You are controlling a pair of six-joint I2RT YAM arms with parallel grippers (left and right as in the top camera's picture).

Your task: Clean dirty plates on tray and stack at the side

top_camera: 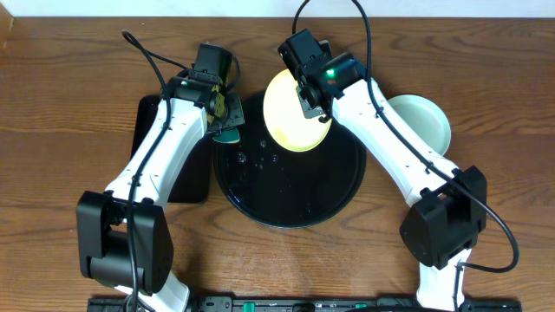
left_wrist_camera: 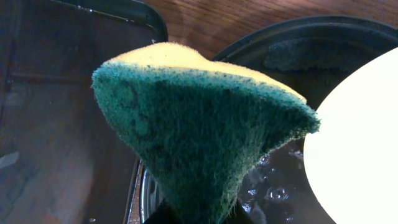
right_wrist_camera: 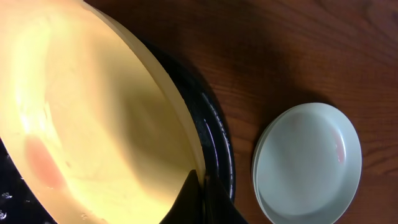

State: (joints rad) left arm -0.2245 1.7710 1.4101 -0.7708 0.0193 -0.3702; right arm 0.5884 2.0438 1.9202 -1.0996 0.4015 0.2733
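Observation:
My right gripper moves to the right in the overhead view next, lowers and releases the plate onto the mint-blue plates, since they're stacked beside the tray.
My right gripper (top_camera: 310, 102) (right_wrist_camera: 203, 186) is shut on the rim of the pale yellow plate (top_camera: 293, 108) (right_wrist_camera: 93, 106) and holds it tilted above the far part of the round black tray (top_camera: 290, 186) (right_wrist_camera: 219, 134). A reddish reflection (right_wrist_camera: 42, 163) shows on the plate's clean face. My left gripper (top_camera: 223, 115) (left_wrist_camera: 199, 214) is shut on a green and yellow sponge (top_camera: 227, 132) (left_wrist_camera: 199, 124) at the tray's left rim (left_wrist_camera: 311, 28), just left of the yellow plate (left_wrist_camera: 360, 143). Two mint-blue plates (top_camera: 423, 121) (right_wrist_camera: 311, 162) lie stacked on the table right of the tray.
Water drops glisten on the tray's wet floor (left_wrist_camera: 277, 190). A rectangular black tray (top_camera: 165, 147) (left_wrist_camera: 62, 93) lies under my left arm, left of the round tray. The wooden table (top_camera: 486, 52) stretches behind and to the right of the plates.

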